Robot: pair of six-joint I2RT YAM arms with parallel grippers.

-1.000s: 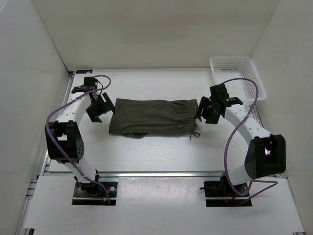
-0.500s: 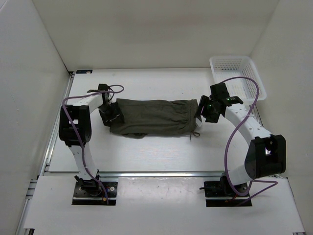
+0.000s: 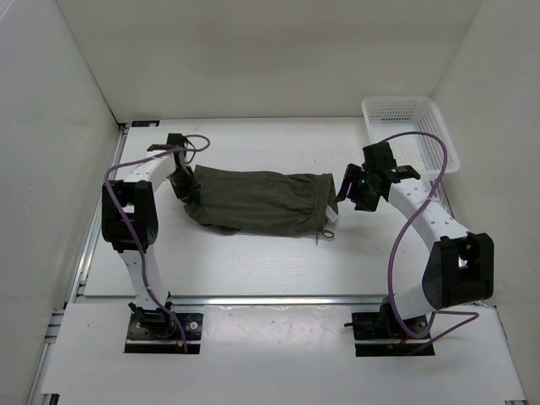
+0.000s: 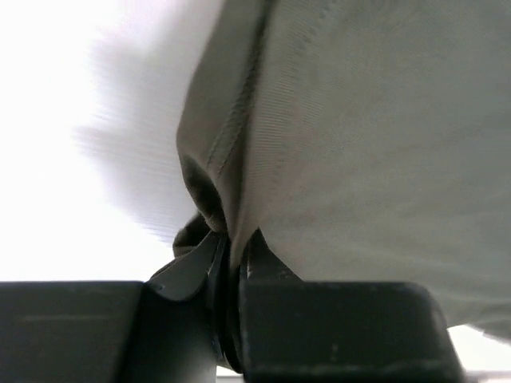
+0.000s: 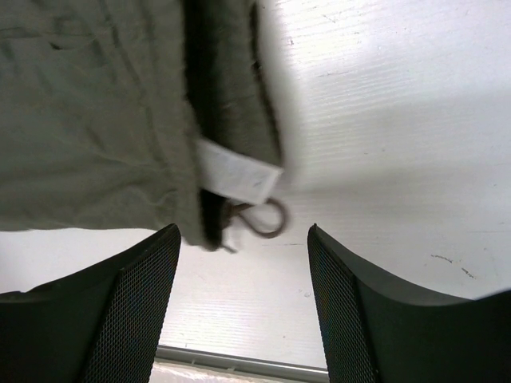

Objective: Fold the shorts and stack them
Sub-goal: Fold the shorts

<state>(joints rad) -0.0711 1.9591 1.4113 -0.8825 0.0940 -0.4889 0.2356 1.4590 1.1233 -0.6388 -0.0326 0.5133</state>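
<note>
My left gripper is holding the pinched end of the shorts, and the shorts lie in one long piece. I will lift the gripper, carry that end over to the waistband, lower it and let go.
The dark olive-green shorts lie folded lengthwise across the middle of the table, waistband and drawstring at the right end. My left gripper is shut on the cloth at the left end. In the left wrist view the fabric is pinched between the two closed fingers and rises from them. My right gripper hovers open just right of the waistband. The right wrist view shows a white label and the drawstring loop beyond its spread fingers, with nothing between them.
A white plastic basket stands at the back right corner. White walls close in the table on three sides. A metal rail runs along the near edge, just behind the arm bases.
My left gripper moved in onto the left end of the shorts and closed on the cloth. The shorts have shifted slightly left and skewed. The right arm has held still.
</note>
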